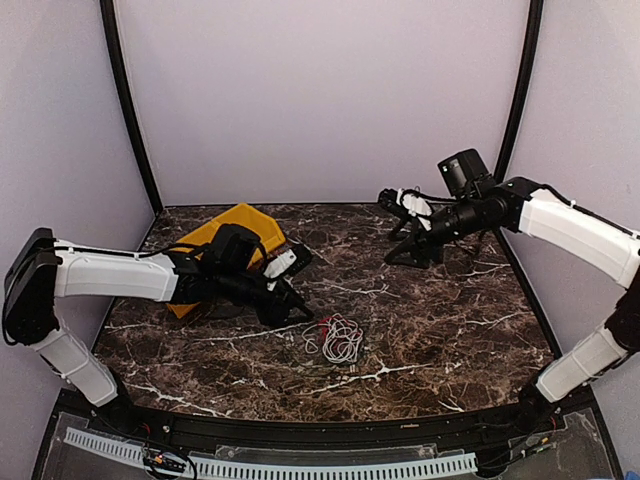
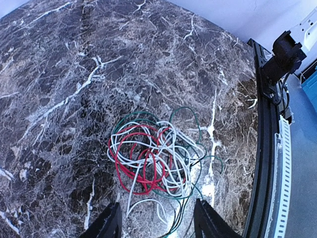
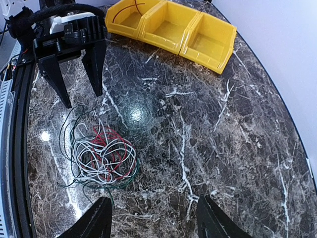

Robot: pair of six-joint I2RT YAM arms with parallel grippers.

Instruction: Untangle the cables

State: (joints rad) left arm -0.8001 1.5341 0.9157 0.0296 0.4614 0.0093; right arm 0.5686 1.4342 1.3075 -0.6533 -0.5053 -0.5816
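The red cable's looped end (image 1: 324,325) (image 2: 147,190) lies below the fingers of my left gripper and to their right in the top view, so I will next bring my left gripper down toward the pile and onto it.
The cables (image 1: 340,340) lie in one tangled pile on the marble table: white, red, green and black thin wires looped through each other. My left gripper (image 1: 298,303) is open just left of the pile, low over the table. In the left wrist view the pile (image 2: 153,158) lies just ahead of the open gripper (image 2: 156,224), and loose white and green strands run between its fingers. My right gripper (image 1: 393,228) is open and empty, well back and to the right of the pile. In the right wrist view the pile (image 3: 101,156) lies left of that gripper (image 3: 153,222), with my left gripper (image 3: 82,99) beyond it.
A yellow three-compartment bin (image 1: 235,235) stands at the back left behind my left arm; it also shows in the right wrist view (image 3: 171,27), with a thin dark wire in one end compartment. The black table rail (image 2: 265,148) runs along the near edge.
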